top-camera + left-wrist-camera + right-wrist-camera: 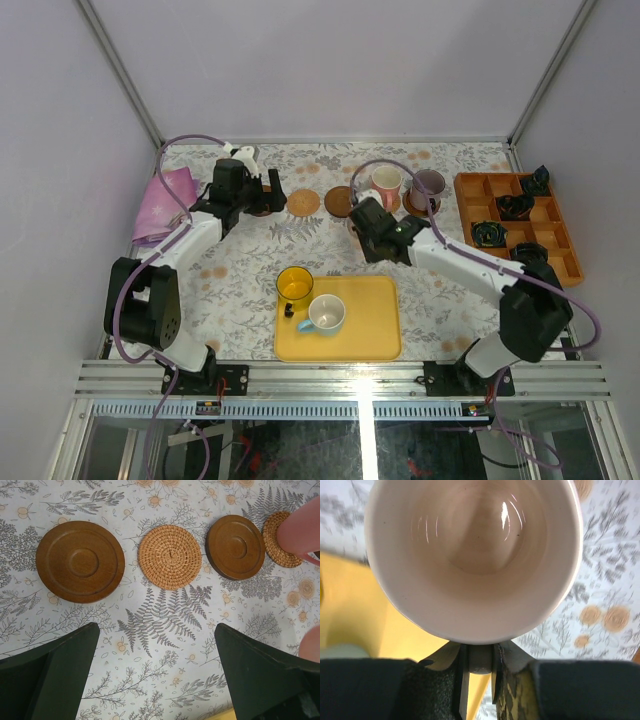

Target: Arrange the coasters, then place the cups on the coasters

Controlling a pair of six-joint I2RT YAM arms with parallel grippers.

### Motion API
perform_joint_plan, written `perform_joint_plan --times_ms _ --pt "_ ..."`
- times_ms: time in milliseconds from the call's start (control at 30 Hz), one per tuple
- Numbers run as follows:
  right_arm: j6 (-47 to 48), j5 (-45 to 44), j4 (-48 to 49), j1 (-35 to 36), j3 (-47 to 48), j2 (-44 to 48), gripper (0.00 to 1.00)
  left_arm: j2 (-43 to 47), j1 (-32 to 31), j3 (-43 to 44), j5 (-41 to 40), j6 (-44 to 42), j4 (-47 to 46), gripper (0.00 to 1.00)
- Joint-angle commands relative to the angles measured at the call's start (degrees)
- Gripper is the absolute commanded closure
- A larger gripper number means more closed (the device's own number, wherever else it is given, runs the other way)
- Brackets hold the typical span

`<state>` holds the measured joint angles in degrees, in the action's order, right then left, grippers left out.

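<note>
Next, my right gripper moves outward and down and releases its cup on the dark brown coaster by the standing pink cup, as that lies outward and below it.
Five coasters lie in a row at the back: dark brown (80, 561), tan woven (170, 556), dark brown (235, 546), a tan one (277, 540) under a pink cup (300, 527), and a brown one under a purple-grey cup. The purple-grey cup (428, 184) stands just right of that pink cup (387, 185). My left gripper (156, 630) hangs open just in front of the row, nothing between its fingers. My right gripper (480, 655) is shut on the handle of another pink cup (472, 555), held over the yellow tray's far edge. A yellow cup (295, 284) and a light blue cup (326, 313) stand on the tray.
The yellow tray (370, 320) lies at the front middle. An orange compartment tray (480, 185) with dark items sits at the right edge. A pink cloth (165, 205) lies at the left edge. White walls close in the table.
</note>
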<state>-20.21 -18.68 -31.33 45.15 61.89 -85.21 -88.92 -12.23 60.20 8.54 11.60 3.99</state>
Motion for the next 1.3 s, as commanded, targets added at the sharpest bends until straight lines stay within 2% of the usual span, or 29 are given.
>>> perform_joint_plan --times_ms 0,267,567,800,1267 --pt "3.3 -2.6 7.8 -3.0 12.6 -6.0 1.0 0.0 -0.1 2.6 -2.1 -1.2 -0.9 0.0" --pt "3.1 -0.1 7.1 -7.2 30.9 -23.0 1.0 -0.4 0.0 3.7 -3.5 -2.3 -0.6 0.0" --pt "4.5 1.1 5.2 -9.7 44.1 -34.2 1.0 -2.7 0.0 5.5 -4.5 -3.5 -0.5 0.0" --pt "2.9 2.0 4.2 -11.1 48.0 -38.4 1.0 -5.7 -0.1 8.8 -2.7 -4.0 0.4 0.0" --pt "-0.7 5.9 2.4 -11.3 45.7 -38.6 1.0 -6.2 0.0 7.9 -3.3 -4.8 1.3 0.0"
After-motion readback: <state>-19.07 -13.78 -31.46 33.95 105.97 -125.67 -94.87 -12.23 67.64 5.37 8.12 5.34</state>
